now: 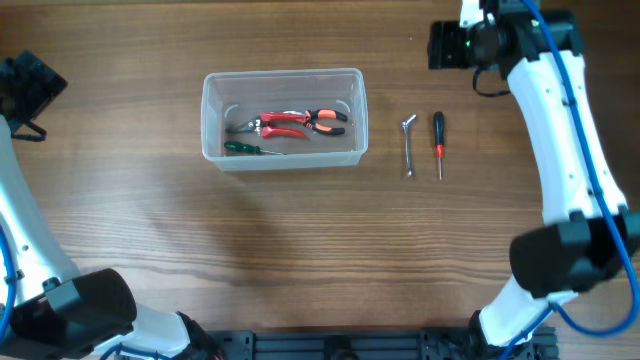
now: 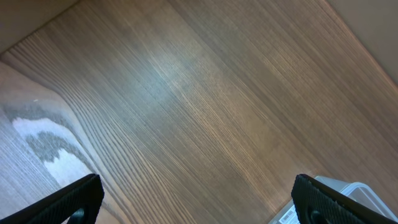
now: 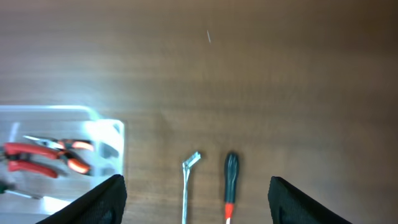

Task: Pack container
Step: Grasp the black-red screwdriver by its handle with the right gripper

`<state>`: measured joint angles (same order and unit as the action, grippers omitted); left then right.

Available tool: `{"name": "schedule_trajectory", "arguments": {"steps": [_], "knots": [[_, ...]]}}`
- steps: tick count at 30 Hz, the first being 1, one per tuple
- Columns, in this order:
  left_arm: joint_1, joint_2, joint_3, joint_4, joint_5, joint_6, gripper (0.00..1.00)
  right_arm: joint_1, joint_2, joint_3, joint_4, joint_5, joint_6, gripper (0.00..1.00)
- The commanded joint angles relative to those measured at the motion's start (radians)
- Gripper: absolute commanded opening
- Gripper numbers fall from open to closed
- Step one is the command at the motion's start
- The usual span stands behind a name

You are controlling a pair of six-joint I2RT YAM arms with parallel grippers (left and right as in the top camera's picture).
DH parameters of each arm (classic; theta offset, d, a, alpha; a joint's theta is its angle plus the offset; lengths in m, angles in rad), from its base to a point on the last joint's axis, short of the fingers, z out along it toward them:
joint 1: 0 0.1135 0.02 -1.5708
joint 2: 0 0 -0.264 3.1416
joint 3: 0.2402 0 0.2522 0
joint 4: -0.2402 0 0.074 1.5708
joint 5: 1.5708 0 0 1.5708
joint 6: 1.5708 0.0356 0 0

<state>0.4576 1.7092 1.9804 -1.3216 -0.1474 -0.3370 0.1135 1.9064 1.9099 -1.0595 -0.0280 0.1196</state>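
Note:
Both tools show between the open fingers of the robot's right gripper, so it needs to go down and shift sideways away from the wrench, onto the screwdriver's dark handle (image 1: 439, 128) (image 3: 231, 177).
The clear container (image 1: 283, 73) stands left of the table's middle. In it lie red-handled pliers (image 1: 280, 124), orange-handled pliers (image 1: 326, 120) and a green screwdriver (image 1: 250, 149). A silver bent wrench (image 1: 409, 145) and a black-and-red screwdriver (image 1: 438, 140) lie on the table to its right. My right gripper (image 1: 450, 45) hovers open and empty at the far side, beyond these two tools; in the right wrist view both the wrench (image 3: 187, 186) and the screwdriver (image 3: 231, 177) show between its fingers (image 3: 196, 186), with the container (image 3: 109, 127) at left. My left gripper (image 1: 30, 85) is open and empty at the far left (image 2: 196, 190).
The wooden table (image 1: 300, 250) carries everything. A corner of the container (image 2: 364, 193) shows at the lower right of the left wrist view. The right arm (image 1: 560, 130) reaches along the right side.

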Motion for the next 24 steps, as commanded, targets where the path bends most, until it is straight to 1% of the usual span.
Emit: {"name": "schedule_trajectory", "arguments": {"steps": [1,6,7,9,12,17,21,24], "knots": [[0.005,0.002,0.003,0.000,0.009,0.016,1.00,0.006,0.108,-0.052,-0.018,-0.043,0.062,0.73],[0.005,0.002,0.003,0.000,0.009,0.016,1.00,-0.010,0.245,-0.059,-0.045,-0.040,0.064,0.72],[0.005,0.002,0.003,0.000,0.009,0.016,1.00,-0.017,0.265,-0.059,-0.048,-0.040,0.064,0.71],[0.005,0.002,0.003,0.000,0.009,0.016,1.00,-0.035,0.299,-0.059,-0.056,-0.040,0.064,0.64],[0.005,0.002,0.003,0.000,0.009,0.016,1.00,-0.061,0.320,-0.059,-0.059,-0.040,0.062,0.63],[0.005,0.002,0.003,0.000,0.009,0.016,1.00,-0.085,0.323,-0.060,-0.051,-0.040,-0.004,0.63],[0.005,0.002,0.003,0.000,0.009,0.016,1.00,-0.084,0.333,-0.067,-0.022,-0.040,-0.034,0.58],[0.005,0.002,0.003,0.000,0.009,0.016,1.00,-0.084,0.341,-0.093,-0.002,-0.040,-0.034,0.56]]}}
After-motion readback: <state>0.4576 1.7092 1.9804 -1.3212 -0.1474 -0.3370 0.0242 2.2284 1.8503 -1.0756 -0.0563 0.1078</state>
